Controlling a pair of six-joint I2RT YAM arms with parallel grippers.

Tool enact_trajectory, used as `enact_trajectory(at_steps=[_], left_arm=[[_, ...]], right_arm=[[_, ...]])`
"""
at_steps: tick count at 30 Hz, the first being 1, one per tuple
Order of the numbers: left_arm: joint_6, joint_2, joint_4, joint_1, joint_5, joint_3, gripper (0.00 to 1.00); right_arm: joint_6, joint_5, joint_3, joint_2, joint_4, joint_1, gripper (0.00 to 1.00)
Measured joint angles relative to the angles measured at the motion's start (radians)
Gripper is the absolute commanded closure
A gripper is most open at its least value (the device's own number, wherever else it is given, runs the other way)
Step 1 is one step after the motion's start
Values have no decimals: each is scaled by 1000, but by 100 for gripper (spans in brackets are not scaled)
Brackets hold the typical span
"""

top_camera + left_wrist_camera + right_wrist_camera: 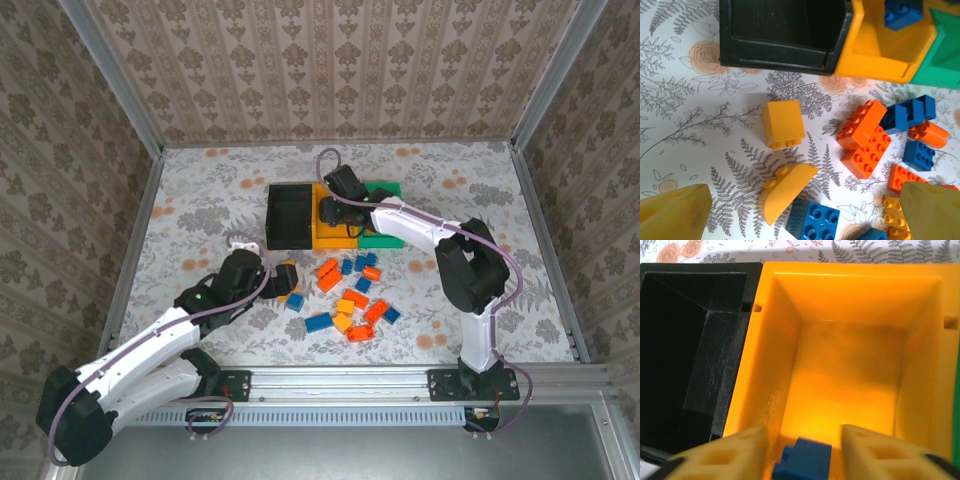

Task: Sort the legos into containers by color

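Observation:
My open left gripper moves down over the blue brick (pixel 815 221) next, clear of the curved yellow brick (pixel 785 192) lying close by, so its fingers straddle only the blue one.
Three bins stand side by side at mid-table: black (pixel 290 215), yellow-orange (pixel 323 238) and green (pixel 376 240). My right gripper (pixel 336 212) hovers over the yellow-orange bin (pixel 855 340), open, with a blue brick (pixel 805 460) loose between its fingers and a gap on each side. That blue brick (pixel 902 12) also sits inside the yellow-orange bin (pixel 880 60) in the left wrist view. My left gripper (pixel 800 220) is open and well above a curved yellow brick (pixel 785 192), a square yellow brick (pixel 783 122) and a blue brick (pixel 815 220). Loose legos (pixel 355 295) lie scattered in front of the bins.
Orange bricks (pixel 865 135) and blue bricks (pixel 910 112) crowd the table to the right of my left gripper. The black bin (pixel 690 340) holds nothing that I can see. Metal rails and patterned walls close in the table; bare floral surface lies on the left (pixel 190 230).

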Motion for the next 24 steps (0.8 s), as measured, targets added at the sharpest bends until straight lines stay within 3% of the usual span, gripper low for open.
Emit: enact_trajectory(at_steps=[3, 7, 11, 19, 24], left_arm=[[0, 31, -2, 0, 2, 0, 2], [1, 75, 3, 0, 21, 0, 2], [16, 147, 0, -19, 40, 18, 8], [87, 367, -37, -178, 9, 187, 20], [95, 436, -103, -217, -49, 241, 21]], right_arm=[[-2, 3, 19, -2, -3, 0, 37], [-2, 3, -6, -34, -7, 0, 35], [3, 0, -146, -169, 1, 0, 35], [49, 2, -459, -463, 37, -2, 35], [75, 3, -584, -549, 36, -14, 34]])
